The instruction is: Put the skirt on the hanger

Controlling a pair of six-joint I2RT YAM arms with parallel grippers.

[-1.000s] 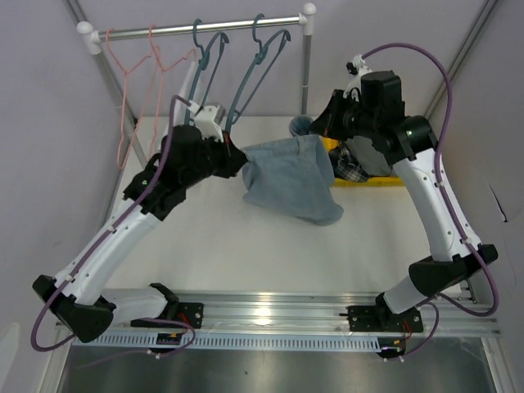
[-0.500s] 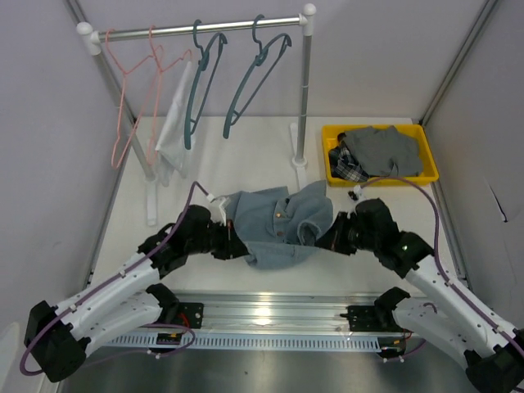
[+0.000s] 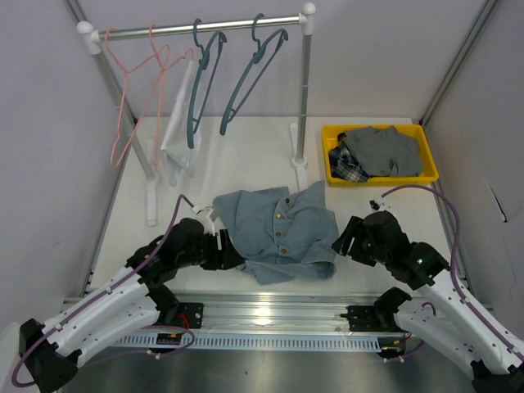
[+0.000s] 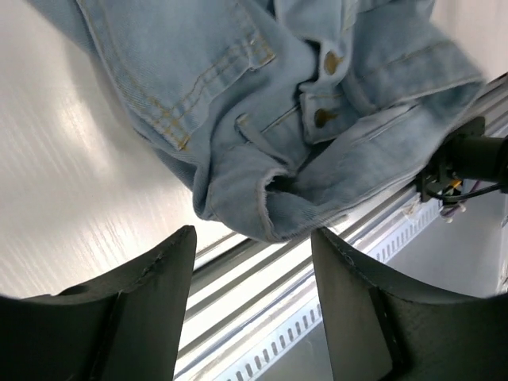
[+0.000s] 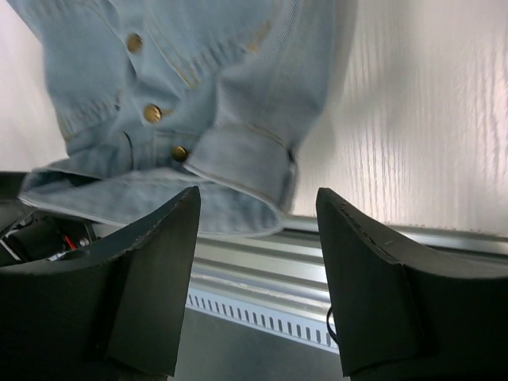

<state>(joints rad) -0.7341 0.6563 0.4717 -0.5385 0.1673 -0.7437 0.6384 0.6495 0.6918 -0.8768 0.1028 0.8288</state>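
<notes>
The skirt's near corner by the aluminium bar lies beyond my right gripper's open fingers, so the gripper should next lower and move slightly back onto it.
The skirt [image 3: 278,233] is light-blue denim with brass buttons and lies crumpled on the white table near its front edge. It also fills the top of the left wrist view [image 4: 262,103] and the right wrist view [image 5: 206,87]. My left gripper [image 3: 229,250] [image 4: 252,234] is open just off the skirt's left hem, with nothing between its fingers. My right gripper [image 3: 342,239] [image 5: 258,192] is open just off the skirt's right edge, also holding nothing. Two teal hangers [image 3: 250,78] hang bare on the rail [image 3: 205,27] at the back.
Pink wire hangers [image 3: 131,98] and a white cloth [image 3: 176,123] hang at the rail's left end. The rack's post [image 3: 303,98] stands at the back centre. A yellow bin [image 3: 427,168] with grey and plaid clothes sits back right. An aluminium rail [image 3: 270,311] runs along the front edge.
Both arms came down from near the rack with the skirt between them and laid it on the table. Both grippers then opened and let it go.
</notes>
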